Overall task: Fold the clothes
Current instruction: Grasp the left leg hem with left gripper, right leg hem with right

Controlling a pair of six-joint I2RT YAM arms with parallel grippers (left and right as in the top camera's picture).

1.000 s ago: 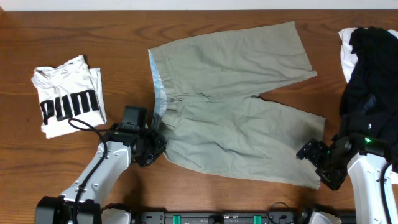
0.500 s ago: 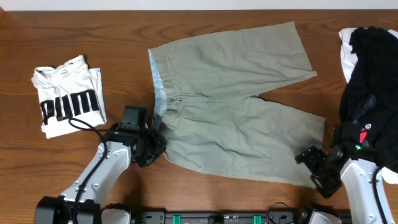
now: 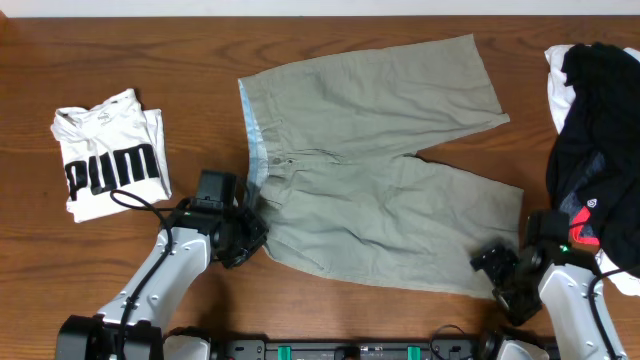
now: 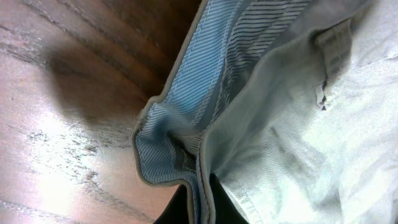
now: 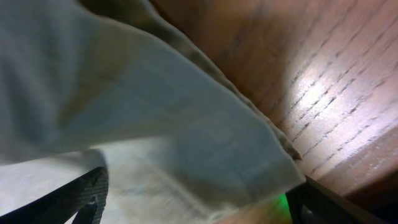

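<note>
My right gripper stays low and closes on the hem next, since the near leg's hem corner (image 3: 491, 286) (image 5: 260, 181) already lies between the open fingers.
The khaki grey-green shorts (image 3: 370, 150) lie flat in the middle of the table, waistband to the left and legs to the right. My left gripper (image 3: 248, 232) is shut on the near end of the waistband. The left wrist view shows its jaws (image 4: 200, 208) pinching the folded edge with the pale blue striped lining (image 4: 205, 68). My right gripper (image 3: 495, 278) is at the hem corner of the near leg. In the right wrist view its fingers (image 5: 205, 205) are wide apart with the hem corner (image 5: 124, 112) between them.
A folded white T-shirt with black PUMA lettering (image 3: 108, 152) lies at the left. A pile of black and white clothing (image 3: 600, 120) lies at the right edge, just behind my right arm. The brown wooden table (image 3: 120, 40) shows around the shorts.
My right gripper has moved left and toward the front edge, onto the near leg's hem corner. My left gripper and the shorts have not moved.
</note>
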